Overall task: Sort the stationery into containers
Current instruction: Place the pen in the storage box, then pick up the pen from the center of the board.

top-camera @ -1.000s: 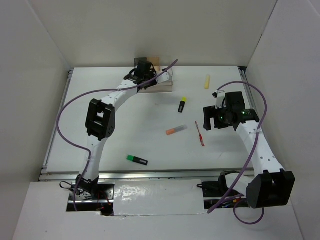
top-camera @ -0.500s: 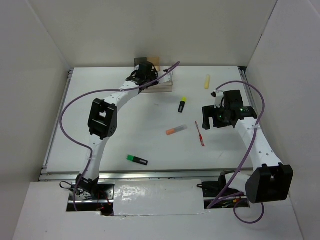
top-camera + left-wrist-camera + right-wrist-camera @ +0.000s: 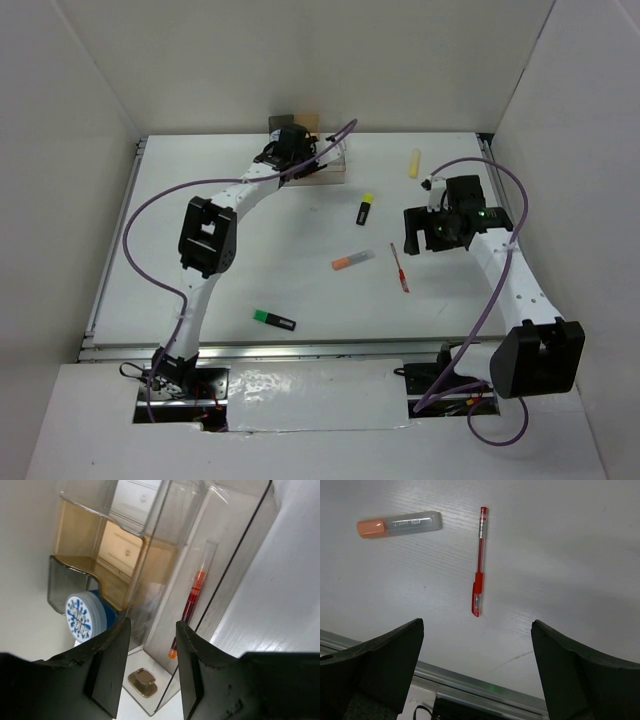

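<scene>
The second red pen lies loose on the tabletop. Next, my right gripper goes down and to the left in the top view and closes on the pen's red grip (image 3: 402, 276) (image 3: 478, 583).
The clear organiser (image 3: 333, 168) stands at the back of the table. In the left wrist view its long tray (image 3: 220, 555) holds a thin red pen (image 3: 193, 600), and the round blue-grey tin (image 3: 84, 616) sits in a dark grey compartment. My left gripper (image 3: 150, 672) is open and empty just over the tray's end. My right gripper (image 3: 477, 672) is wide open and empty above a second red pen (image 3: 479, 582), with the orange marker (image 3: 400, 525) beside it. A yellow-ended highlighter (image 3: 365, 208), a green-ended highlighter (image 3: 273, 319) and the pale yellow stick (image 3: 413, 163) lie loose.
White walls close the table at the back and both sides. A metal rail (image 3: 485, 685) runs along the near edge. Purple cables (image 3: 150, 215) loop from both arms. A small brown pad (image 3: 141, 682) shows through the tray's corner.
My right gripper has moved slightly back and left over the red pen. My left arm has edged a little to the right at the organiser.
</scene>
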Available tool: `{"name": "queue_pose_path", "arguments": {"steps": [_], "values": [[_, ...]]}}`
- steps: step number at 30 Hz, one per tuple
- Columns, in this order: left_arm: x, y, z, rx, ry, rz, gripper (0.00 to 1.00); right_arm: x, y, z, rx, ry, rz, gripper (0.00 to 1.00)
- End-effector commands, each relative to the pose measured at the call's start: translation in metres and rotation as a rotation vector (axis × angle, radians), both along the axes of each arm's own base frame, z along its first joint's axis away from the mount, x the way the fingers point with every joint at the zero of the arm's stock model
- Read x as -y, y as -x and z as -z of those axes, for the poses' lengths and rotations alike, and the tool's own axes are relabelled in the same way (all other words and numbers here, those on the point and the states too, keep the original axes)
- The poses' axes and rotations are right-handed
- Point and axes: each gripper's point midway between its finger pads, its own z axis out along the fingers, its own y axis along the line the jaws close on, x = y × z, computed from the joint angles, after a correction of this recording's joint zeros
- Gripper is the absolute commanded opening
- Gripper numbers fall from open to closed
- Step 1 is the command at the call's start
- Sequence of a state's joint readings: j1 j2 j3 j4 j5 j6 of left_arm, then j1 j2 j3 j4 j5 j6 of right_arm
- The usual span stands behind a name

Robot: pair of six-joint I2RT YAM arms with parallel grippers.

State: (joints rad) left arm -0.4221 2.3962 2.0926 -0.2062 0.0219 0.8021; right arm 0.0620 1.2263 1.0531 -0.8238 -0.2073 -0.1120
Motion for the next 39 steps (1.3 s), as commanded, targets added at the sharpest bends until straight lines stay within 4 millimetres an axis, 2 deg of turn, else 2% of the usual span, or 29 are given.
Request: {"name": "queue_pose_path", "arguments": {"steps": [1,2,4,5,7,8,9,10,11,12,13,15,16,17,18,20,21,25,29,30,32,39], "values": [[0.003,-0.001,-0.105,0.134,0.191,-0.068,0.53,-0.007,-0.011,-0.020,0.044,-0.020,-0.020,0.94],[-0.006,0.003,-0.144,0.163,0.255,-0.097,0.53,-0.007,-0.013,-0.021,0.037,-0.012,-0.023,0.93],[-0.017,0.015,-0.178,0.115,0.417,-0.170,0.54,-0.010,-0.010,-0.019,0.004,0.008,-0.048,0.89],[-0.038,0.025,-0.212,0.123,0.490,-0.211,0.54,-0.011,-0.008,-0.011,-0.034,0.019,-0.057,0.87],[-0.054,0.050,-0.216,0.000,0.598,-0.273,0.56,-0.013,0.000,0.005,-0.118,0.039,-0.076,0.85],[-0.078,0.068,-0.223,-0.028,0.627,-0.311,0.57,-0.016,0.004,0.011,-0.147,0.040,-0.082,0.84],[-0.084,0.084,-0.216,-0.104,0.654,-0.323,0.59,-0.018,0.008,0.019,-0.188,0.035,-0.081,0.81],[-0.111,0.104,-0.211,-0.136,0.660,-0.364,0.59,-0.019,0.010,0.027,-0.226,0.033,-0.081,0.79],[-0.123,0.116,-0.206,-0.167,0.672,-0.381,0.59,-0.021,0.012,0.031,-0.247,0.033,-0.077,0.77],[-0.126,0.132,-0.201,-0.224,0.702,-0.368,0.59,-0.022,0.012,0.035,-0.259,0.035,-0.076,0.75],[-0.150,0.154,-0.190,-0.261,0.717,-0.410,0.59,-0.022,0.013,0.040,-0.274,0.041,-0.069,0.72],[-0.160,0.178,-0.178,-0.323,0.747,-0.399,0.59,-0.023,0.012,0.045,-0.286,0.053,-0.072,0.70],[-0.172,0.196,-0.166,-0.349,0.754,-0.425,0.59,-0.025,0.012,0.049,-0.307,0.052,-0.077,0.69],[-0.170,0.207,-0.163,-0.364,0.754,-0.408,0.58,-0.026,0.012,0.053,-0.320,0.054,-0.082,0.69],[-0.181,0.223,-0.157,-0.378,0.770,-0.424,0.58,-0.027,0.010,0.059,-0.345,0.064,-0.087,0.67],[-0.184,0.234,-0.154,-0.378,0.787,-0.434,0.58,-0.031,0.006,0.062,-0.358,0.070,-0.095,0.64],[-0.184,0.244,-0.153,-0.369,0.801,-0.426,0.58,-0.030,0.005,0.070,-0.384,0.078,-0.092,0.63],[-0.179,0.258,-0.151,-0.395,0.839,-0.405,0.59,-0.031,0.000,0.084,-0.425,0.098,-0.085,0.60],[-0.178,0.260,-0.151,-0.412,0.876,-0.402,0.59,-0.033,-0.004,0.097,-0.451,0.117,-0.082,0.55],[-0.178,0.259,-0.151,-0.411,0.883,-0.404,0.59,-0.034,-0.005,0.099,-0.454,0.119,-0.078,0.49],[-0.177,0.259,-0.146,-0.429,0.895,-0.401,0.59,-0.033,-0.008,0.105,-0.456,0.130,-0.073,0.46],[-0.183,0.255,-0.134,-0.452,0.908,-0.414,0.59,-0.031,-0.016,0.118,-0.453,0.158,-0.050,0.48]]}}
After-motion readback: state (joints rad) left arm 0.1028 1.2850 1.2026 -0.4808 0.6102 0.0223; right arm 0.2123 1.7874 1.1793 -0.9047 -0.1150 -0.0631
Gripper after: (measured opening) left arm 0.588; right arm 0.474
